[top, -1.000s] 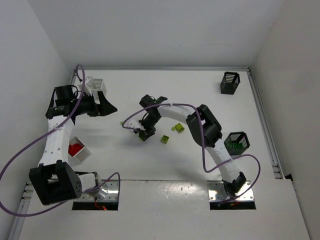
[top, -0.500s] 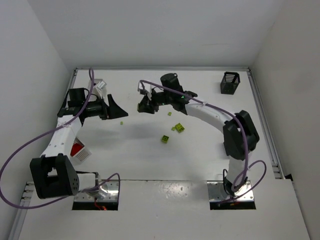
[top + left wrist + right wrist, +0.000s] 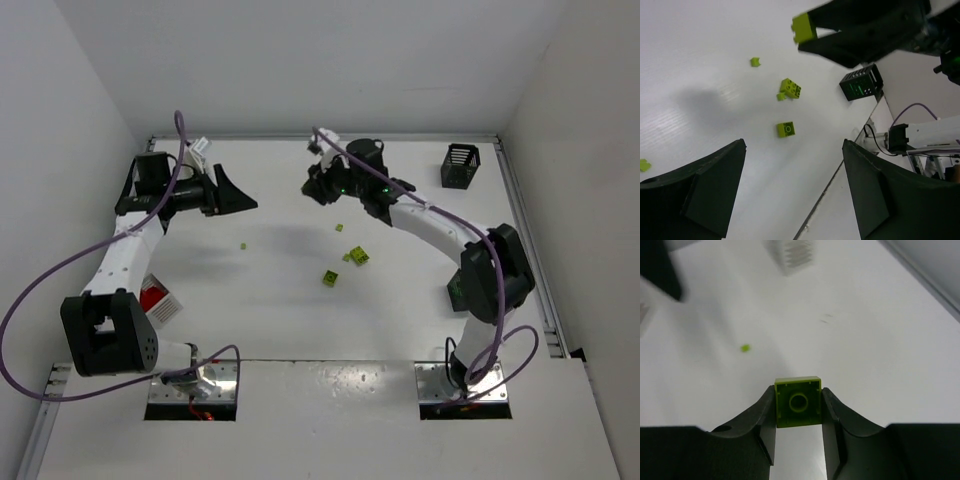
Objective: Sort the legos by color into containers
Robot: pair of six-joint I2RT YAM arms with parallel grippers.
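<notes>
The robot's right gripper should next carry the yellow-green lego outward and to the right in the top view, over the basket's opening [image 3: 461, 161], as the far black basket looks empty.
My right gripper [image 3: 798, 396] is shut on a yellow-green lego [image 3: 798, 402], held in the air over the back middle of the table [image 3: 300, 320]; the same lego [image 3: 802, 27] shows in the left wrist view. My left gripper [image 3: 238, 196] hangs open and empty at the back left, its fingers [image 3: 705, 195] wide apart. Loose yellow-green legos lie mid-table: a brick [image 3: 329, 278], a small clump [image 3: 355, 256] and two tiny bits [image 3: 243, 244] [image 3: 339, 228]. A black basket [image 3: 459, 166] stands back right. A white basket [image 3: 156, 300] holds red legos.
A black basket with green legos [image 3: 861, 82] stands at the right, mostly hidden behind the right arm in the top view. Another white basket [image 3: 792, 252] shows blurred at the back left. A metal rail [image 3: 530, 240] runs along the table's right edge.
My right gripper has carried the yellow-green lego from mid-table up and toward the back. The left gripper swung toward the back and its jaws narrowed slightly.
</notes>
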